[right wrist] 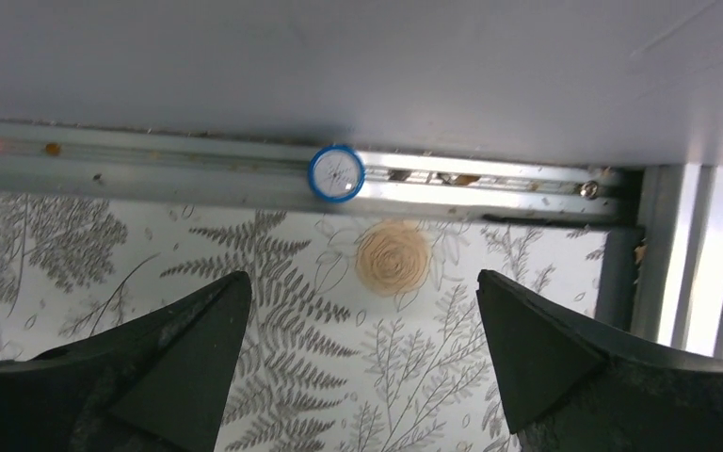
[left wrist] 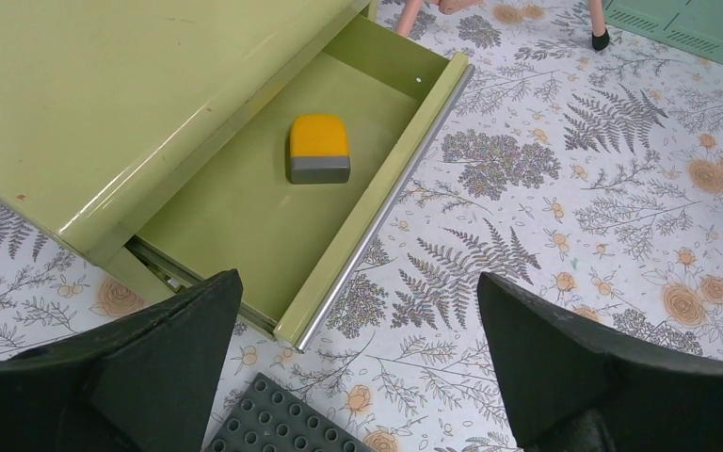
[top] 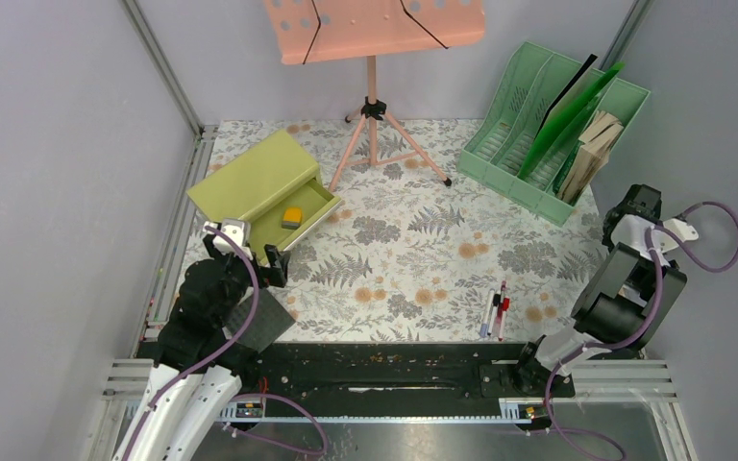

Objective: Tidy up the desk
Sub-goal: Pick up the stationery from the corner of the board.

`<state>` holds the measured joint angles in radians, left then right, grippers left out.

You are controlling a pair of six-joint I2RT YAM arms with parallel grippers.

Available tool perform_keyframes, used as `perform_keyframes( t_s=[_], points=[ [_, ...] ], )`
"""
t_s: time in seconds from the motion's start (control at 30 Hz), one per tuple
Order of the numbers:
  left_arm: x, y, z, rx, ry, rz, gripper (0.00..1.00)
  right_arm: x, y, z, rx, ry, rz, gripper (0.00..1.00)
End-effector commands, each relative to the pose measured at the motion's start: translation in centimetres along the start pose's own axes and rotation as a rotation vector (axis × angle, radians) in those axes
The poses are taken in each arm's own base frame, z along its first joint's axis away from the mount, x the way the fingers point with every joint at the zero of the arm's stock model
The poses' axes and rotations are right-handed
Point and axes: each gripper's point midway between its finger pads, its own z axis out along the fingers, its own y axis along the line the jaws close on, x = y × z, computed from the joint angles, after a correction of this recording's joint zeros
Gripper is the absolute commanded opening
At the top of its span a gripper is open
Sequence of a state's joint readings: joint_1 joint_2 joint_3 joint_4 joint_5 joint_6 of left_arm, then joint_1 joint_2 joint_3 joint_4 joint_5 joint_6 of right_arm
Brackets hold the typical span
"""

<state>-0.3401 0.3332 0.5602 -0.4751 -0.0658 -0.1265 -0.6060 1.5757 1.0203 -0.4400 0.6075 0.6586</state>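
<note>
The blue-ringed cylinder standing on the desk's metal bar is below and nearer the wall, so next I should lower my right gripper toward the wall, open fingers straddling the cylinder.
The desk is a fern-and-flower printed top with metal rails. My left gripper hovers at the left, in front of the olive-yellow cabinet. In the left wrist view that gripper stands open and holds nothing, just above the corner of the pulled-out drawer. An orange and grey block lies in the drawer. My right gripper is at the desk's right edge. Seen from the right wrist, it is open and empty over bare desk beside the rail.
A dark grey studded plate lies under my left arm. Pens lie near the front right. A green file rack with folders stands at the back right, and a pink music stand at the back. A blue-ringed cylinder stands on the rail.
</note>
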Motion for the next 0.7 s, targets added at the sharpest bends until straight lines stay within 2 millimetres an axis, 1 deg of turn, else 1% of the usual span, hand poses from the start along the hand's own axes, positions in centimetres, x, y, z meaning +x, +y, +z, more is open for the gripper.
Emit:
perform_keyframes(
  t_s=[0.0,0.1,0.3,0.37,0.4,0.5,0.67],
  points=[
    [-1.1,-0.8,0.3,0.042,-0.049,0.018,0.99,-3.7,-1.7,1.0,0.11,-0.159,-0.009,0.97],
    [-0.9,-0.9,0.3,0.048,-0.042,0.019,0.99,-4.3,-1.6,1.6,0.114,-0.201,-0.059,0.95],
    [-0.8,-0.9,0.4,0.049,-0.037,0.02,0.99,-3.6,-1.2,3.3,0.097,-0.224,-0.12,0.97],
    [-0.7,-0.9,0.5,0.051,-0.035,0.021,0.99,-3.1,-1.0,3.8,0.068,-0.239,-0.118,0.97],
    [-0.7,-1.0,0.5,0.054,-0.034,0.022,0.99,-3.3,-0.5,3.9,0.042,-0.261,-0.096,0.97],
    [-0.6,-1.1,0.6,0.063,-0.032,0.021,0.99,-2.6,0.5,4.5,-0.024,-0.268,-0.1,0.94],
    [-0.5,-1.2,0.7,0.064,-0.026,0.023,0.99,-1.1,0.7,5.9,-0.01,-0.232,-0.079,0.92]
  ],
)
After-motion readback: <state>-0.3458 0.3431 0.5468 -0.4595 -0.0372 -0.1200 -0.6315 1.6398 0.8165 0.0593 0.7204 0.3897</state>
